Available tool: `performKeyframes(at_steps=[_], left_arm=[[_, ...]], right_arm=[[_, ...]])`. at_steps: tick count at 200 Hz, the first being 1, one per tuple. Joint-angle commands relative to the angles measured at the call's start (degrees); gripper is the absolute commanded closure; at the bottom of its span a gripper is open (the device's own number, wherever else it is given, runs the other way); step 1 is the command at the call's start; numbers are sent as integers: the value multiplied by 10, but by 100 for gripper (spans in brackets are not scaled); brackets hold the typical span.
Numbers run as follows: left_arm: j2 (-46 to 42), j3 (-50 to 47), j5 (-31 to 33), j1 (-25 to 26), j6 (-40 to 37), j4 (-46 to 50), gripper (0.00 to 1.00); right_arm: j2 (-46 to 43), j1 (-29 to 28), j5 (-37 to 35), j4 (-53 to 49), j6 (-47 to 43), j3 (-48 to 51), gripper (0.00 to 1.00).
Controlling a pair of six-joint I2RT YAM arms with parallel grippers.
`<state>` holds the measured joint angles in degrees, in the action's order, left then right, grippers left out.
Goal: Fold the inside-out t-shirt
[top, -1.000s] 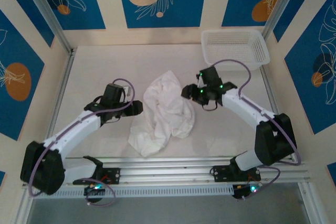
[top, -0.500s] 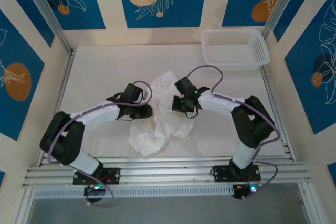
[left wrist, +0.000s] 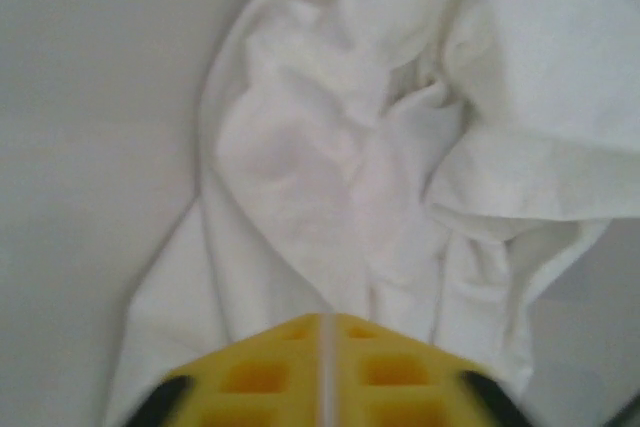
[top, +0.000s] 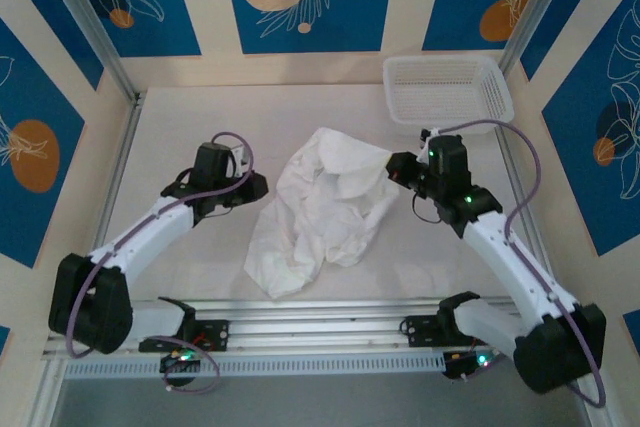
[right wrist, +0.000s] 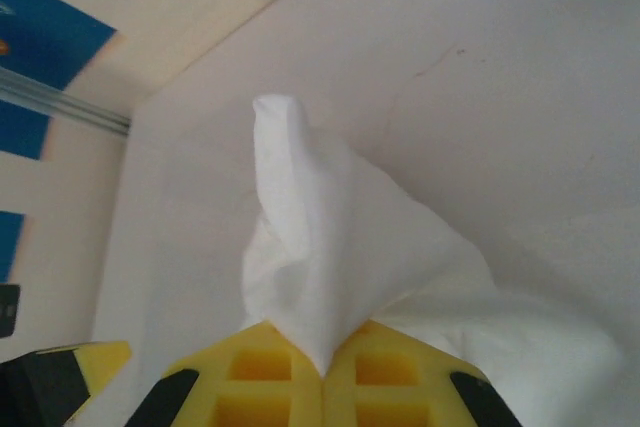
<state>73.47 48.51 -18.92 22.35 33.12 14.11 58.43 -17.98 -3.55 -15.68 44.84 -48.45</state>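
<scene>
I will pull the top of the crumpled shirt away from my left gripper with my right gripper next, back and down, and let it go, because the table below is bare, back toward the bar.
The inside-out t-shirt point(top: 322, 209) lies crumpled in the middle of the table, white and wrinkly. My left gripper point(top: 262, 186) is at its left edge. In the left wrist view its yellow fingers point(left wrist: 270, 372) are nearly together with only a thin gap between them, and the t-shirt point(left wrist: 330, 167) spreads out beyond. My right gripper point(top: 394, 169) is at the shirt's upper right edge. It is shut on a peak of the t-shirt point(right wrist: 325, 247) that rises from between its fingertips point(right wrist: 322, 367).
A white mesh basket point(top: 448, 93) stands at the back right, close behind the right arm. Bare table surface point(top: 180, 127) stretches to the left and behind the shirt. A metal rail point(top: 320, 317) runs along the near edge.
Both grippers reached into the shirt, shut, and then drew apart, left going left and right going right. The shirt's upper part has been pulled out wider to the right.
</scene>
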Motion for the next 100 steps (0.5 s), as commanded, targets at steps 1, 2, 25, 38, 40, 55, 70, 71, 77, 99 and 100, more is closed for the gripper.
performKeyframes(at_steps=[1,2,25,38,40,55,70,71,77,99,100], left_arm=[[17,25,-47,80,-50,-11,52],[19,27,-45,84,-52,-11,50],[88,66,26,160,-76,17,35],[139,81,85,169,-66,45,30],[147,83,94,169,-67,50,29],[207,111,181,170,-80,119,23],[249,123,261,175,-99,165,20],[251,123,263,175,-100,166,20],[261,121,268,175,-106,170,20],[269,112,194,171,-116,151,67],[268,111,191,171,-116,149,71]], right_arm=[[2,-7,55,8,36,9,100],[2,-8,55,7,36,8,100],[4,-9,71,3,51,-15,100],[3,-10,74,-1,51,-31,100],[2,-10,74,-4,50,-34,100],[-3,-9,65,-32,42,-59,100],[-16,-7,55,-62,31,-79,100],[-18,-7,54,-64,30,-80,100],[-25,-7,50,-71,27,-83,100],[-52,3,35,-87,21,-91,100],[-53,4,34,-87,21,-91,100]])
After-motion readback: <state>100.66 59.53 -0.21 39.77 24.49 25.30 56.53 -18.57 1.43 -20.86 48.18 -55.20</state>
